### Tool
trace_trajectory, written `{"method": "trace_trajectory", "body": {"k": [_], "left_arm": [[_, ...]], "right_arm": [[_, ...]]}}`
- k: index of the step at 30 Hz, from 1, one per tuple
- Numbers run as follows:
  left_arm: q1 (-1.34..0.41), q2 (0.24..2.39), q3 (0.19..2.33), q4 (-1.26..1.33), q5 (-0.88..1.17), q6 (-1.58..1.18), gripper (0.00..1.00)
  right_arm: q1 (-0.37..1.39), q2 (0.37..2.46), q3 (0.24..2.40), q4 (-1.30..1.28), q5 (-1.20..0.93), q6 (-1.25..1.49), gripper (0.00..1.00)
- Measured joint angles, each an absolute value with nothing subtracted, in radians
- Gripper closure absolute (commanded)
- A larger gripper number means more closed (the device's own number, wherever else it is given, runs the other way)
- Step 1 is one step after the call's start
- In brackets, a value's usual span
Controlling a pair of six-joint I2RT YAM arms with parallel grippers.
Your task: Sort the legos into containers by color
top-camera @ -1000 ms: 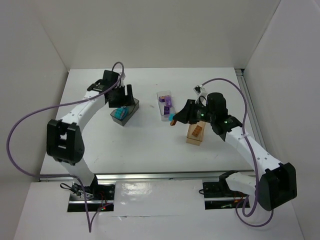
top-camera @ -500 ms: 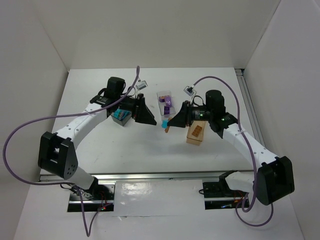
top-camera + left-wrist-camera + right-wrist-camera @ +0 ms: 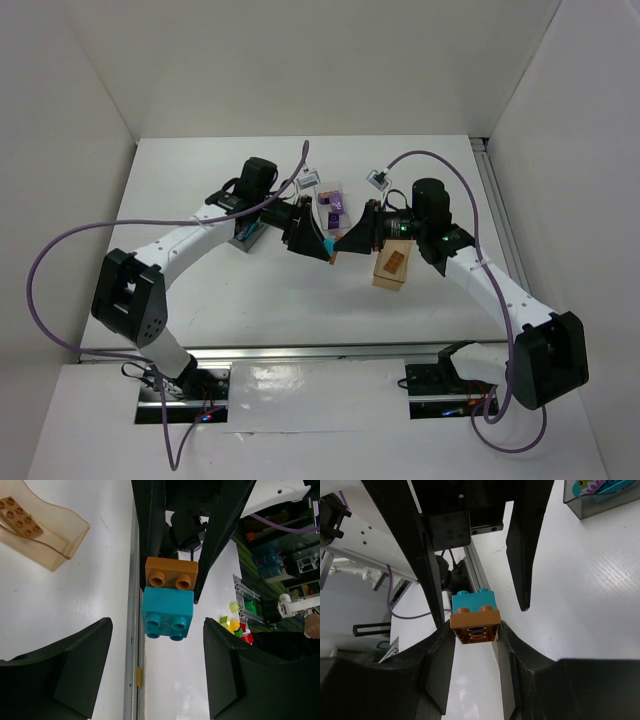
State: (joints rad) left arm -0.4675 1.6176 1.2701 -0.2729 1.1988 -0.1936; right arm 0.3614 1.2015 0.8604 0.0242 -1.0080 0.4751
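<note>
Next, the right gripper swings over the amber bin (image 3: 392, 265), tilts down and releases. The bin holds a matching brick and lies below the gripper, to its right in the top view.
My right gripper (image 3: 475, 636) is shut on an orange-brown brick (image 3: 475, 627) with a teal brick (image 3: 474, 600) stuck on it, held above the table mid-scene (image 3: 334, 252). My left gripper (image 3: 157, 670) is open, facing the right one. Its fingertips (image 3: 102, 630) flank the teal brick (image 3: 167, 612) with gaps on both sides; the orange-brown brick (image 3: 171, 572) lies beyond. The amber bin (image 3: 392, 265) holds an orange-brown brick (image 3: 17, 515). The clear bin (image 3: 328, 210) holds purple bricks. The dark grey bin (image 3: 245, 236), with teal bricks (image 3: 600, 486) in it, is partly hidden by my left arm.
The three bins stand in a row across the table's middle, the two grippers meeting just in front of the clear one. A metal rail (image 3: 320, 350) runs along the near table edge. White walls close the left, back and right sides.
My left gripper has left the dark grey bin and swung right to meet the right gripper, its open fingers now around the teal brick. The right gripper moved slightly left with the clump.
</note>
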Motion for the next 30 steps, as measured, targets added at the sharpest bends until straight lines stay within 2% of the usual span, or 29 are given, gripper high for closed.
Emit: {"method": "trace_trajectory", "body": {"k": [3, 7, 8, 10, 11, 15, 19, 22, 26, 30], "left_arm": [[-0.468, 1.627, 1.270, -0.248, 1.199, -0.217, 0.28], [-0.468, 1.631, 1.270, -0.209, 1.208, -0.252, 0.59], [-0.468, 1.631, 1.270, -0.200, 1.214, -0.262, 0.77], [-0.468, 1.631, 1.270, -0.196, 1.210, -0.262, 0.95], [-0.468, 1.632, 1.270, -0.195, 1.209, -0.263, 1.00], [-0.458, 1.632, 1.270, -0.207, 1.168, -0.246, 1.00], [-0.400, 1.626, 1.270, -0.226, 1.122, -0.243, 1.00], [-0.323, 1.612, 1.271, -0.272, 1.038, -0.241, 1.00], [-0.270, 1.618, 1.328, -0.401, 0.791, -0.239, 1.00], [-0.272, 1.628, 1.410, -0.509, 0.442, -0.247, 1.00]], "right_arm": [[0.362, 1.201, 0.860, 0.029, -1.008, 0.477, 0.99], [0.362, 1.202, 0.860, 0.034, -1.003, 0.477, 0.99], [0.361, 1.203, 0.860, 0.034, -0.997, 0.476, 0.99], [0.356, 1.204, 0.860, 0.030, -1.004, 0.477, 0.99], [0.356, 1.204, 0.860, 0.030, -0.999, 0.474, 0.99], [0.358, 1.193, 0.860, -0.018, -0.934, 0.451, 1.00], [0.361, 1.138, 0.855, -0.109, -0.782, 0.428, 1.00], [0.361, 1.088, 0.848, -0.164, -0.659, 0.423, 0.96], [0.364, 1.073, 0.851, -0.257, -0.403, 0.445, 0.96], [0.364, 1.119, 0.863, -0.387, -0.113, 0.484, 0.94]]}}
